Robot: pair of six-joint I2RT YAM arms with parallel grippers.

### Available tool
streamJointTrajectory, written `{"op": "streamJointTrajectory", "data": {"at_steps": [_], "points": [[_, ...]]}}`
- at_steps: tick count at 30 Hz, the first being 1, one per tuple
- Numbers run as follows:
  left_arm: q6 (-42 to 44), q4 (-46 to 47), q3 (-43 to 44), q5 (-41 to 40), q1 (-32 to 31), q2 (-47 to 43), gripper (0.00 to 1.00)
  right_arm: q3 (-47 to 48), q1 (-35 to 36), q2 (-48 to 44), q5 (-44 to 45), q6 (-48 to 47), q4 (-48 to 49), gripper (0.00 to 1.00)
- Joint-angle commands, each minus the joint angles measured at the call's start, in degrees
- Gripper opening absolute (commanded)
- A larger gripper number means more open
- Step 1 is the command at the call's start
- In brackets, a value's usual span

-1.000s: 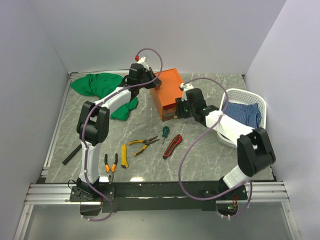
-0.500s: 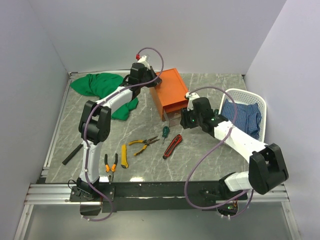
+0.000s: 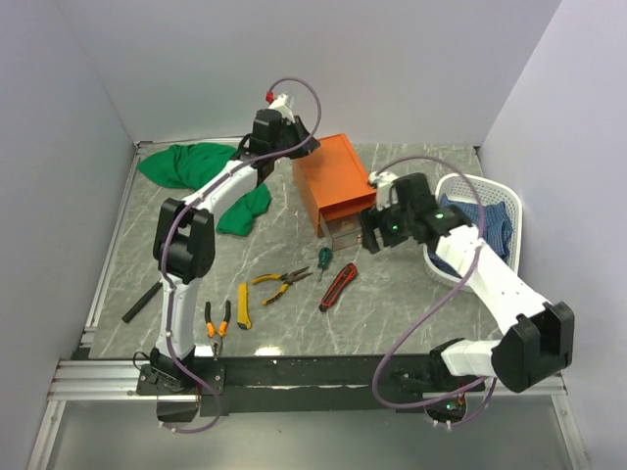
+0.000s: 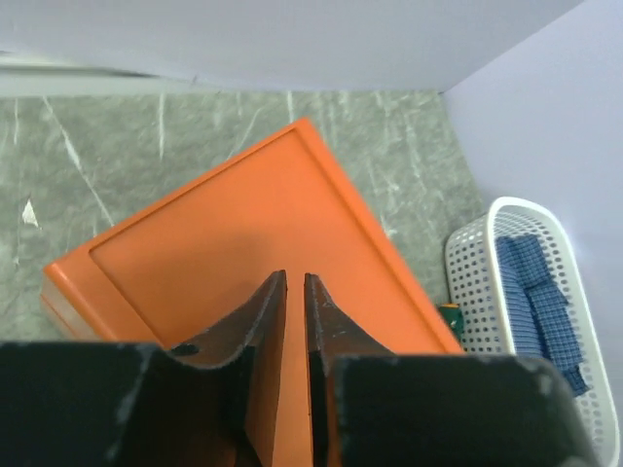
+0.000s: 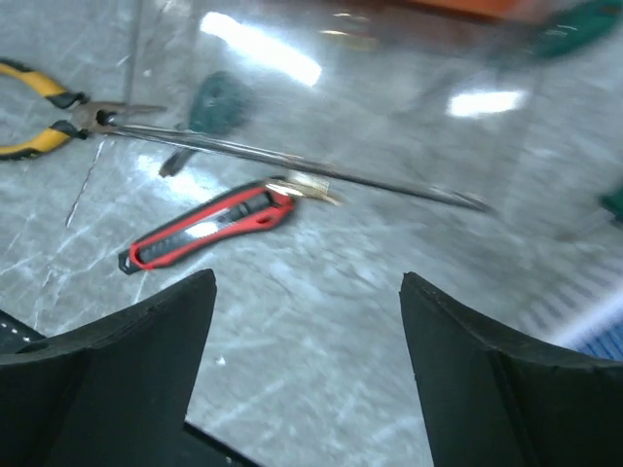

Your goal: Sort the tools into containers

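The right gripper moves outward next, turning, and lowers open fingers around the green handle (image 5: 581, 27) beside the orange box, as it lies loose outside the drawer.
The orange box (image 3: 335, 176) stands at the back centre, with one clear drawer (image 3: 343, 229) pulled out at its front. My left gripper (image 3: 299, 157) is shut and rests over the box top (image 4: 224, 263), holding nothing (image 4: 295, 278). My right gripper (image 3: 371, 235) is open and empty just right of the drawer (image 5: 370, 88), above bare table (image 5: 307, 282). On the table lie a green screwdriver (image 3: 321, 260), a red-black utility knife (image 3: 337, 286) (image 5: 209, 226), yellow pliers (image 3: 279, 281) (image 5: 39, 107), a yellow knife (image 3: 243, 305), orange-black pliers (image 3: 217, 321) and a black handle (image 3: 142, 302).
A white basket (image 3: 485, 184) holding blue cloth stands at the right, close behind my right arm; it also shows in the left wrist view (image 4: 506, 219). A green cloth (image 3: 191, 164) lies at the back left. Walls close in the table on three sides.
The clear drawer has slid out from the box front. My right gripper has drawn back to the right, off the drawer, and stands open. The left gripper has barely moved.
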Motion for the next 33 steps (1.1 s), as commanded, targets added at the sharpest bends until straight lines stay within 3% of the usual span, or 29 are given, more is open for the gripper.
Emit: {"op": "streamJointTrajectory", "data": {"at_steps": [1,2,5,7,13,21,27,33], "points": [[-3.0,-0.2,1.7,1.4,1.0,-7.7,0.33,4.5,-9.4,-4.8,-2.6,-2.2,-8.8,0.82],[-3.6,-0.7,0.5,1.3,1.3,-9.4,0.51,4.6,-11.4,-5.8,-1.8,-0.2,-7.4,0.81],[-4.4,-1.6,-2.1,0.4,3.2,-12.8,0.86,4.5,-16.5,-5.1,-2.4,5.9,0.6,0.78],[-3.5,-1.6,-5.4,-1.5,4.4,-16.1,0.92,6.3,-16.7,-0.4,-0.8,11.0,5.5,0.75],[-1.3,-5.1,-15.5,-2.2,8.6,-24.7,0.96,15.3,-17.3,15.4,2.2,22.3,11.1,0.71],[5.6,-9.4,-27.9,-8.5,13.1,-34.3,0.96,29.8,-19.8,33.0,2.9,30.4,5.9,0.63],[10.7,-10.7,-33.5,-13.7,13.3,-36.1,0.97,35.1,-19.8,40.7,4.4,33.6,3.3,0.63],[12.3,-11.4,-34.7,-15.7,14.1,-34.8,0.98,34.7,-18.2,44.0,8.4,35.8,2.2,0.55]]}}
